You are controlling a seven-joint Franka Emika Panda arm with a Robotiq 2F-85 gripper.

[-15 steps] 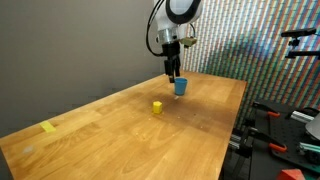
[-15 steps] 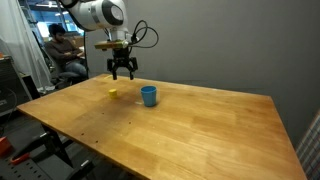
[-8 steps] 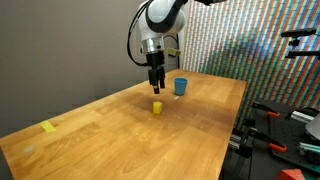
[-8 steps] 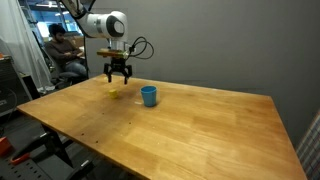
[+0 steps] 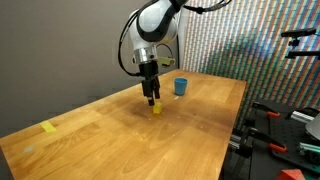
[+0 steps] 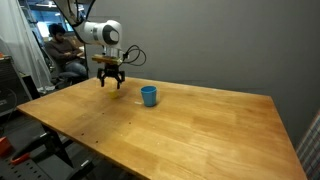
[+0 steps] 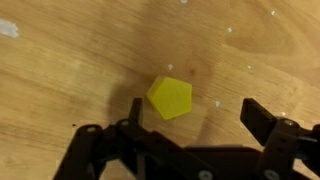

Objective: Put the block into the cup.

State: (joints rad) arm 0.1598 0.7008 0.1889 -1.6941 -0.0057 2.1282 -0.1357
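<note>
I should move my open gripper down until its fingers are on either side of the yellow block (image 5: 156, 107) (image 7: 171, 98), then close, as it lies on the table below them.
The small yellow block (image 5: 156, 107) lies on the wooden table. In the wrist view it (image 7: 170, 97) is a five-sided yellow piece just ahead of the jaws. My gripper (image 5: 151, 97) is open and hangs right above the block; in an exterior view (image 6: 110, 82) the block still shows just below it. In the wrist view the open fingers (image 7: 195, 118) stand to either side, slightly below the block, not touching it. The blue cup (image 5: 181, 86) stands upright on the table beyond the block, also in an exterior view (image 6: 148, 95), apart from the gripper.
The wooden table (image 5: 190, 135) has a flat yellow tape patch (image 5: 49, 127) near one end. Clamps and stands (image 5: 290, 130) sit past the table edge. A seated person (image 6: 62, 50) is behind the table.
My gripper moved from beside the blue cup over to the yellow block and came down over it, jaws still open. The block and the cup have not moved.
</note>
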